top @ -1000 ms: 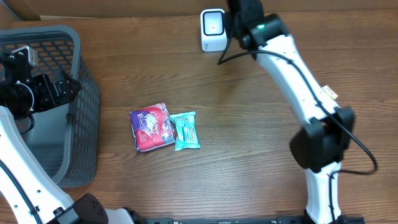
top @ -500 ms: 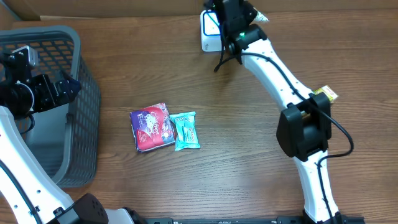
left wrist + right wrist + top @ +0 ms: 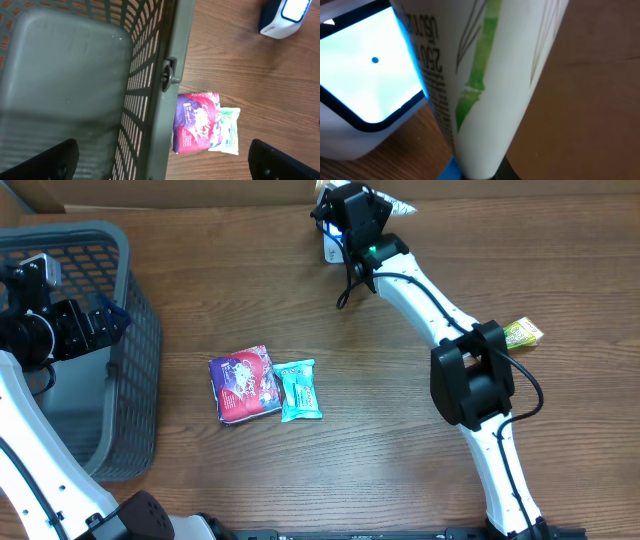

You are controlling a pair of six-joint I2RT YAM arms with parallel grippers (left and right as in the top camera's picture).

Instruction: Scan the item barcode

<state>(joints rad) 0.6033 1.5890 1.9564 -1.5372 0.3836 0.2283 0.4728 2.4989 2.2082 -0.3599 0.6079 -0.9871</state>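
The right gripper swings back and down next to release the white pack, already at the lit scanner, on the tabletop (image 3: 492, 310) beside the yellow-green pack.
A white pack with green bamboo print (image 3: 485, 75) is clamped in my right gripper (image 3: 477, 172), whose jaws are shut on its lower end. The pack is held right beside the lit face of the white barcode scanner (image 3: 365, 65). In the overhead view the right gripper (image 3: 362, 212) hangs over the scanner (image 3: 327, 246) at the table's far edge and hides most of it. The pack's tip (image 3: 398, 208) sticks out to the right. My left gripper (image 3: 170, 162) stands wide open above the grey basket's rim (image 3: 172, 75), holding nothing.
A purple snack pack (image 3: 243, 384) and a teal pack (image 3: 300, 390) lie side by side mid-table. A yellow-green pack (image 3: 522, 333) lies at the right behind the right arm. The grey mesh basket (image 3: 140, 350) stands at the left.
The right gripper has swung left with the white pack, from beside the scanner to over it. The left arm has not moved.
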